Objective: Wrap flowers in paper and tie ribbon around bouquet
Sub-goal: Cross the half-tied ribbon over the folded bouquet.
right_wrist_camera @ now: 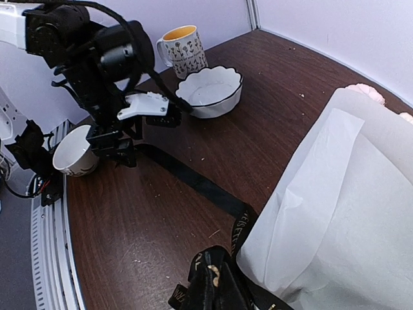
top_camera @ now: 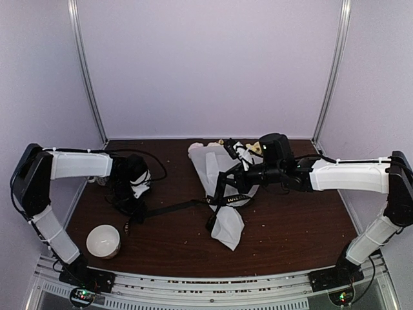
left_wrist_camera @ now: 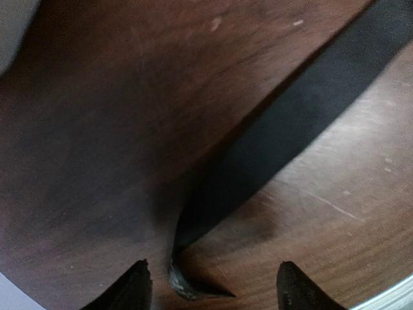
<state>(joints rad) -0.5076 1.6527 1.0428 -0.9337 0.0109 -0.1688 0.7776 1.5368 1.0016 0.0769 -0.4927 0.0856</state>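
I need to first lower my left gripper further toward the wood and then bring its fingers together, to get the lettered ribbon's curled end [left_wrist_camera: 183, 281] into its grip.
The bouquet [top_camera: 219, 194] lies mid-table, a cone of white paper [right_wrist_camera: 348, 206] with pale pink flowers [right_wrist_camera: 368, 90] just showing at its far end. The black lettered ribbon [right_wrist_camera: 193, 181] runs flat across the table from the cone to the left arm. My right gripper [right_wrist_camera: 226, 297] is shut on a bunched loop of ribbon right beside the paper. My left gripper [left_wrist_camera: 213, 287] is open just above the wood. The ribbon's curled free end [left_wrist_camera: 193, 284] lies loose between its fingertips [left_wrist_camera: 135, 287], touching neither.
A small white bowl [top_camera: 103, 240] stands near the front left corner. A scalloped white bowl [right_wrist_camera: 210, 90] and a patterned mug [right_wrist_camera: 184, 48] stand behind the left arm. The table's metal front rail [right_wrist_camera: 48, 245] runs close by.
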